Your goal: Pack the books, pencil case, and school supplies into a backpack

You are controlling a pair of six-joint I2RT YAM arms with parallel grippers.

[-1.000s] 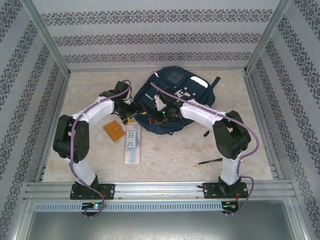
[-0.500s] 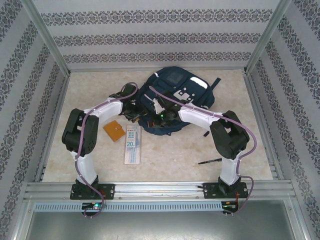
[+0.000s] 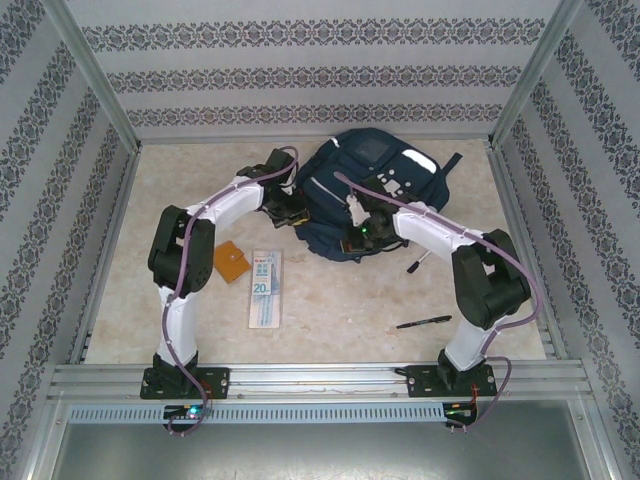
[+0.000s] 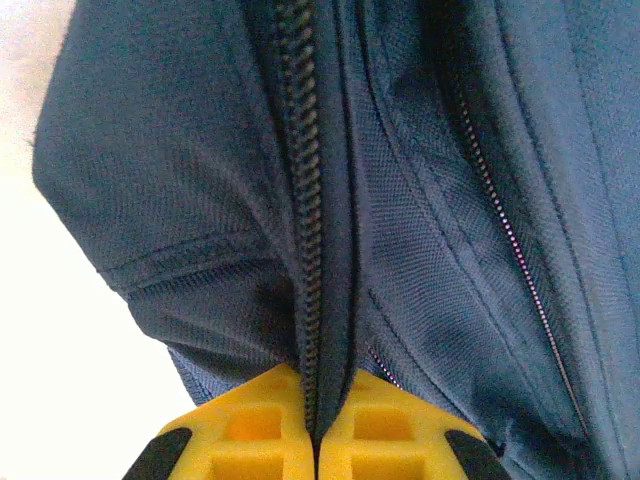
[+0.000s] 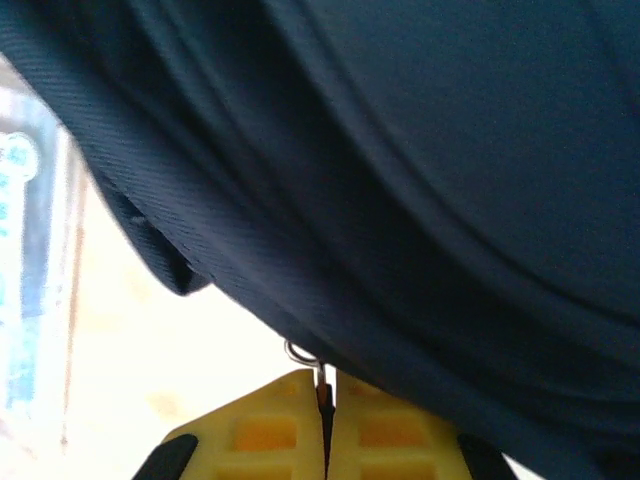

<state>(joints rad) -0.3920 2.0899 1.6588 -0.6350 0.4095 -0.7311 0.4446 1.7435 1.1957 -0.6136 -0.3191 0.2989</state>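
The pinched zipper pull follows the backpack's near edge next. My right gripper will release the zipper pull at the backpack's corner (image 3: 405,241) beyond, by the white pen.
The dark navy backpack (image 3: 385,190) lies at the back middle of the table. My left gripper (image 3: 291,213) is at its left edge, shut on the zipper (image 4: 305,200) seam; the yellow fingers (image 4: 250,430) pinch that seam. At the backpack's near edge, my right gripper (image 3: 356,236) is shut on a small metal zipper pull (image 5: 318,375). The translucent pencil case (image 3: 265,288) with a blue "20" lies on the table in front of the backpack, the orange square (image 3: 231,262) just left of it. The black pen (image 3: 422,322) lies near the right arm's base. The books are out of view.
Patterned walls and metal rails (image 3: 105,250) enclose the table on three sides. The pencil case's blurred end (image 5: 20,250) shows at the left of the right wrist view. A metal rail (image 3: 340,310) lies between the two arm bases.
My left gripper moved in to the backpack's left edge and shut on the zipper seam. The backpack and my right gripper shifted to the right.
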